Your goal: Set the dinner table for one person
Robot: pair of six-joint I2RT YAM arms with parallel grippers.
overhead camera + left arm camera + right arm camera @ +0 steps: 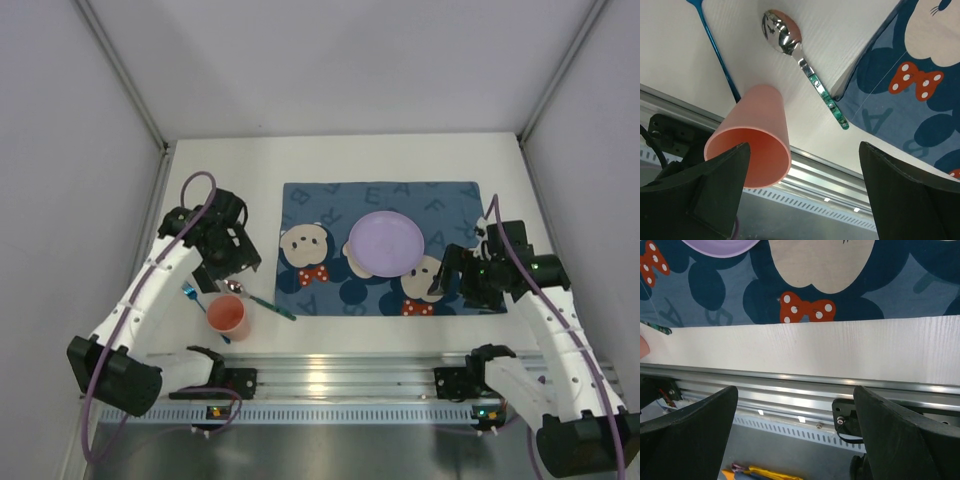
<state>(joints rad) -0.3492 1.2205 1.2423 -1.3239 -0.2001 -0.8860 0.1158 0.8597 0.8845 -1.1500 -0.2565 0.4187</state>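
Observation:
I need to move my left gripper down and back next, with its open fingers on both sides of the edge of the cup's rim by the mat (246, 311) (789, 159), because the salmon cup stands below toward the bar.
The white dinner table (350, 155) carries a blue mouse-print placemat (450, 200) with a round lilac plate (385, 243) on it. Left of the mat, an upright salmon cup (227, 315) stands near the front edge. A spoon (262, 302) with a green handle lies beside it, its handle tip on the mat's corner. A blue-handled utensil (193, 296) lies left of the cup. My left gripper (222, 262) hovers open just behind the cup (757, 135) and spoon (782, 32), holding nothing. My right gripper (455, 270) is open and empty over the mat's right front corner (890, 290).
An aluminium rail (340, 375) with both arm bases runs along the table's near edge. Grey walls enclose the table at the left, right and back. In the right wrist view a strip of bare tabletop (815, 345) separates the mat from the rail.

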